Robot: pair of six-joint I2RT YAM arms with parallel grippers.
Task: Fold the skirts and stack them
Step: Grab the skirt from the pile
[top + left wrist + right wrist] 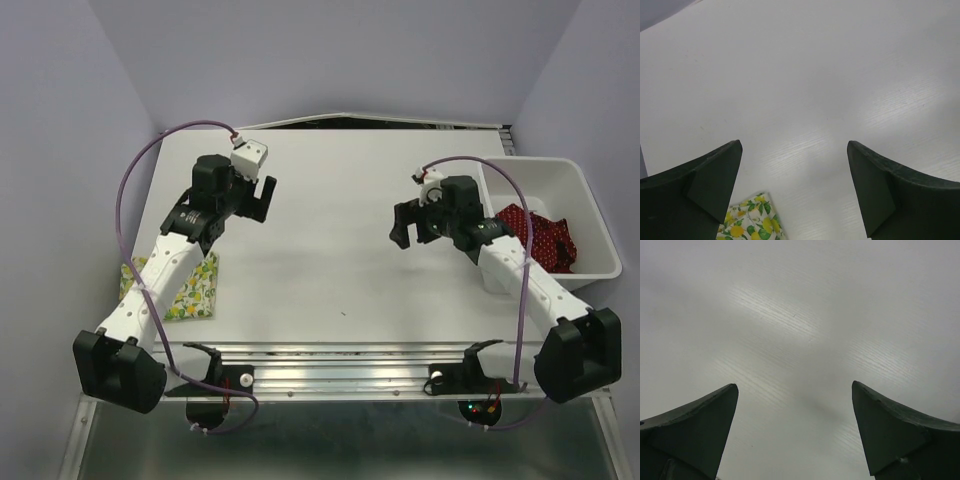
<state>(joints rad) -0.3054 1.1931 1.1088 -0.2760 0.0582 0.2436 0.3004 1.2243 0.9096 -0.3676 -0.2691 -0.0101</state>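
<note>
The polka-dot skirt is still crumpled inside the bin, so my right gripper should next lift over the bin's side, to the right in the top view, and go down onto the skirt.
The lemon-print skirt lies folded flat at the table's near left, partly under my left arm; a corner of it shows in the left wrist view. The dark red polka-dot skirt lies crumpled inside the white bin at the right. My left gripper is open and empty above bare table, beyond the lemon skirt. My right gripper is open and empty above bare table, left of the bin. Both wrist views show wide-spread fingers with nothing between them.
The white table is walled by pale lilac panels at the back and sides. A metal rail runs along the near edge between the arm bases. Purple cables loop over both arms.
</note>
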